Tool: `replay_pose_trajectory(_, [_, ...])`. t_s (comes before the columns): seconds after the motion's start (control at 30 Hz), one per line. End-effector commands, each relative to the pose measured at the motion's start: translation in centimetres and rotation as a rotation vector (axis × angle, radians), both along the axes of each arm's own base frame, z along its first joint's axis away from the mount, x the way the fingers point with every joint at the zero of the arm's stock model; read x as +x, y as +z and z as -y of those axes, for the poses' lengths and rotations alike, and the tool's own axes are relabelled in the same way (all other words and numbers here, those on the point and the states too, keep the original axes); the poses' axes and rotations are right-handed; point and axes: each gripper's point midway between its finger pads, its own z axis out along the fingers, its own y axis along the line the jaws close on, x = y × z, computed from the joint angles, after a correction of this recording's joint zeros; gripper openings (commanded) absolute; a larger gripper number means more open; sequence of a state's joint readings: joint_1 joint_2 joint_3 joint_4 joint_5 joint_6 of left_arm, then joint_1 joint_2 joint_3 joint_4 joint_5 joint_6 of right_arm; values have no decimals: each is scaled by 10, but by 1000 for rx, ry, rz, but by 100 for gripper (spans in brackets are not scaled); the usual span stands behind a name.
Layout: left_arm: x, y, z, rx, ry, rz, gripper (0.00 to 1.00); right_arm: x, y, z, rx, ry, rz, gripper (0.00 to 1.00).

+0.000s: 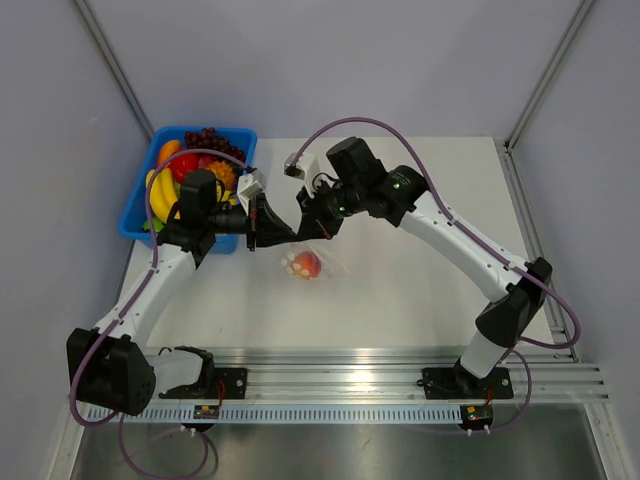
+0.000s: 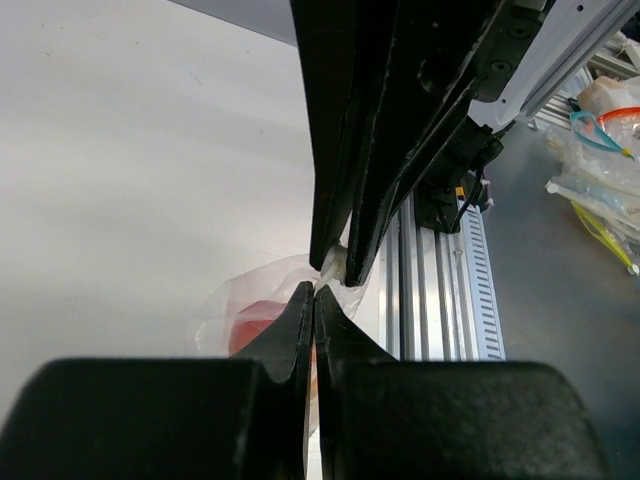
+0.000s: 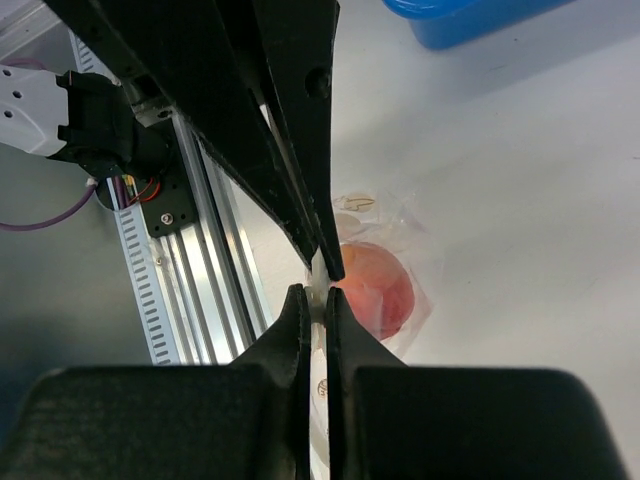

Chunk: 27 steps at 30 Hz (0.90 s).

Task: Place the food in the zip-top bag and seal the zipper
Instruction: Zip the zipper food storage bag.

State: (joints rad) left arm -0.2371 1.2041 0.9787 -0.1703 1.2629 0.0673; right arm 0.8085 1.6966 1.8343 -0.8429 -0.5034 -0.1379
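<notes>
Next, the right gripper slides along the zipper strip (image 3: 318, 290), away from the left gripper, then lowers and releases the bag on the bare table, as the peach sits inside.
The food, a round orange-red peach (image 1: 308, 264) (image 3: 375, 285), sits inside the see-through zip-top bag (image 1: 322, 262) (image 2: 245, 300) near the middle of the table. Both grippers meet tip to tip at the bag's upper edge. My left gripper (image 1: 291, 238) (image 2: 315, 291) is shut on that edge. My right gripper (image 1: 305, 231) (image 3: 312, 295) is shut on the whitish zipper strip (image 3: 318, 290) right beside it. In each wrist view the other arm's fingers come down from the top. The rest of the zipper is hidden by the fingers.
A blue bin (image 1: 135, 222) (image 3: 450, 15) at the back left holds bananas (image 1: 160, 195), grapes (image 1: 210, 138) and other fruit. An aluminium rail (image 1: 350, 375) (image 2: 440, 300) runs along the table's near edge, close to the bag in the wrist views.
</notes>
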Motion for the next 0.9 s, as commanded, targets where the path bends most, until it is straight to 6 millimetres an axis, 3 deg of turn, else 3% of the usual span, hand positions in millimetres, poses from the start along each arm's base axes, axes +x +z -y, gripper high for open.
replay_pose_trajectory(0.0, [8, 27, -5, -64, 13, 102, 0, -10, 4, 10, 5, -7, -4, 0])
replay_pose_trajectory(0.23, [20, 33, -11, -65, 64, 98, 0, -16, -6, 21, -17, -33, -19, 0])
replay_pose_trajectory(0.43, [47, 40, -22, -66, 190, 90, 0, -23, -18, 34, -42, -75, -41, 0])
replay_pose_trajectory(0.57, [60, 46, -27, -83, 247, 100, 0, -28, -36, 47, -87, -116, -65, 0])
replay_pose_trajectory(0.87, [80, 46, -37, -83, 331, 92, 0, -39, -59, 68, -138, -182, -102, 0])
